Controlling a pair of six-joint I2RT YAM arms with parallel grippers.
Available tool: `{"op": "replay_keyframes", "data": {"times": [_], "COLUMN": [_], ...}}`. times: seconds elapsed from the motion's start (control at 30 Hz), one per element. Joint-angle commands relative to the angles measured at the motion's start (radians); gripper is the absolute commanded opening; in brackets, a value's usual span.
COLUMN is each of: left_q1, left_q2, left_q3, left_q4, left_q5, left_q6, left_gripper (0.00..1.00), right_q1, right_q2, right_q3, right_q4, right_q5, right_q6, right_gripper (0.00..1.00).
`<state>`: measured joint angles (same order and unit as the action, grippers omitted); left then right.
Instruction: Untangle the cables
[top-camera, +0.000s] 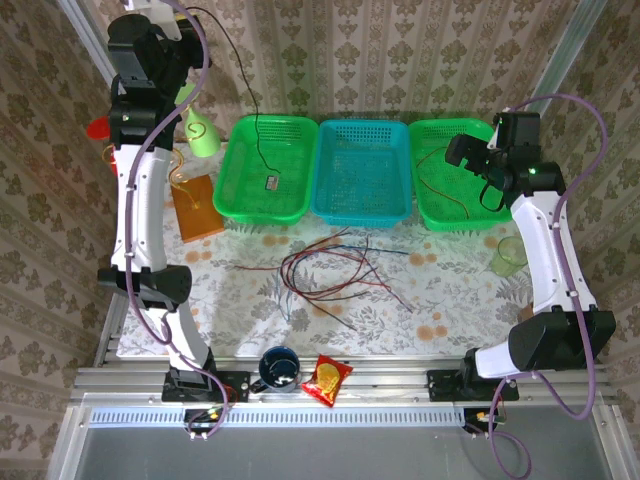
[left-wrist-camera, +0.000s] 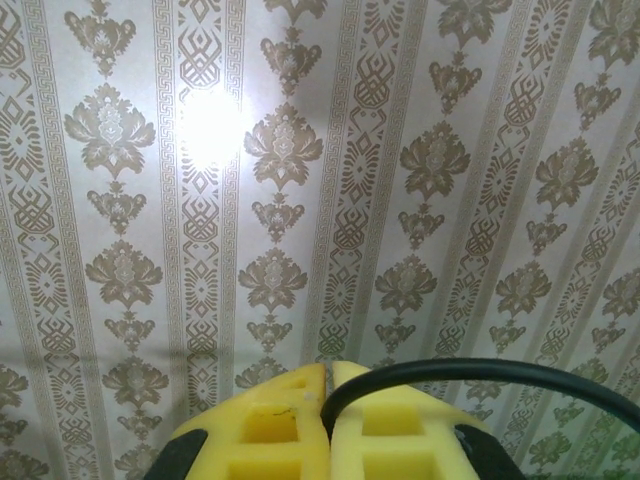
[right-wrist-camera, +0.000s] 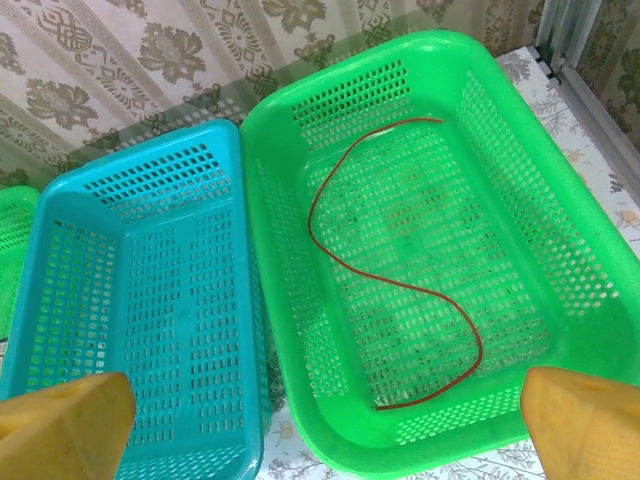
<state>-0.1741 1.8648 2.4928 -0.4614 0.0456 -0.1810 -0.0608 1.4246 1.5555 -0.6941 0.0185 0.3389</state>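
Note:
The left gripper moves down and tilts downward over the bottom of the green basket below it next. It then releases the black cable, since the cable's end already lies there.
A loose tangle of red, black and blue cables (top-camera: 335, 275) lies on the flowered table in front of the baskets. One black cable (top-camera: 256, 120) hangs from the raised left arm down into the left green basket (top-camera: 232, 190), where a separate small labelled piece rests on the basket floor. My left gripper (left-wrist-camera: 330, 375) is shut on this black cable (left-wrist-camera: 480, 370), which bends away to the right against the wallpaper. A single red cable (right-wrist-camera: 400, 275) lies curled in the right green basket (right-wrist-camera: 300, 330). My right gripper (right-wrist-camera: 320, 400) hovers open above that basket's near edge, holding nothing.
A blue basket (top-camera: 362, 215) stands between the two green ones. At the left is a gold wire cup rack with an orange-brown wooden base (top-camera: 196, 207) and a pale green cup (top-camera: 203, 135). A clear green cup (top-camera: 508, 255) stands right; a blue mug (top-camera: 278, 367) and snack packet (top-camera: 326, 379) sit at the near edge.

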Motion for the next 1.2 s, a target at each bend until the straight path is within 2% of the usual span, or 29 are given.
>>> {"op": "replay_keyframes", "data": {"times": [0.0,0.1,0.27,0.33,0.4,0.53,0.67,0.73,0.83,1.0,1.17], "left_q1": [0.004,-0.038,-0.205,-0.234,-0.231,-0.201,-0.187,-0.163,-0.141,-0.127,-0.098], "left_q2": [0.036,0.047,0.123,0.169,0.207,0.256,0.288,0.326,0.398,0.449,0.495], "left_q3": [-0.012,-0.089,-0.189,-0.215,-0.219,-0.215,-0.243,-0.203,-0.116,-0.113,-0.141], "left_q4": [-0.017,-0.071,-0.103,-0.132,-0.198,-0.314,-0.32,-0.375,-0.483,-0.507,-0.516], "left_q5": [0.009,-0.059,-0.484,-0.562,-0.584,-0.519,-0.463,-0.396,-0.351,-0.286,-0.111], "left_q6": [0.044,0.121,0.546,0.581,0.517,0.339,0.267,0.212,0.15,0.082,-0.003], "left_gripper": [0.0,0.0,0.0,0.0,0.0,0.0,0.0,0.0,0.0,0.0,0.0], "right_q1": [-0.001,0.0,-0.001,0.0,-0.001,-0.001,0.0,0.0,0.0,0.001,0.002], "right_q2": [-0.001,-0.018,-0.026,-0.054,-0.062,-0.075,-0.081,-0.081,-0.086,-0.078,-0.081], "right_q3": [0.01,-0.018,-0.042,-0.036,-0.032,-0.037,-0.053,-0.055,-0.067,-0.074,-0.076], "right_q4": [-0.023,-0.011,-0.02,-0.032,-0.041,-0.05,-0.048,-0.05,-0.044,-0.036,-0.035], "right_q5": [-0.031,-0.047,-0.069,-0.075,-0.075,-0.087,-0.093,-0.098,-0.103,-0.114,-0.12], "right_q6": [-0.001,0.02,0.024,0.016,0.013,0.012,0.011,0.013,0.018,0.025,0.034], "right_gripper": [1.0,1.0,1.0,1.0,1.0,1.0,1.0,1.0,1.0,1.0,1.0]}}
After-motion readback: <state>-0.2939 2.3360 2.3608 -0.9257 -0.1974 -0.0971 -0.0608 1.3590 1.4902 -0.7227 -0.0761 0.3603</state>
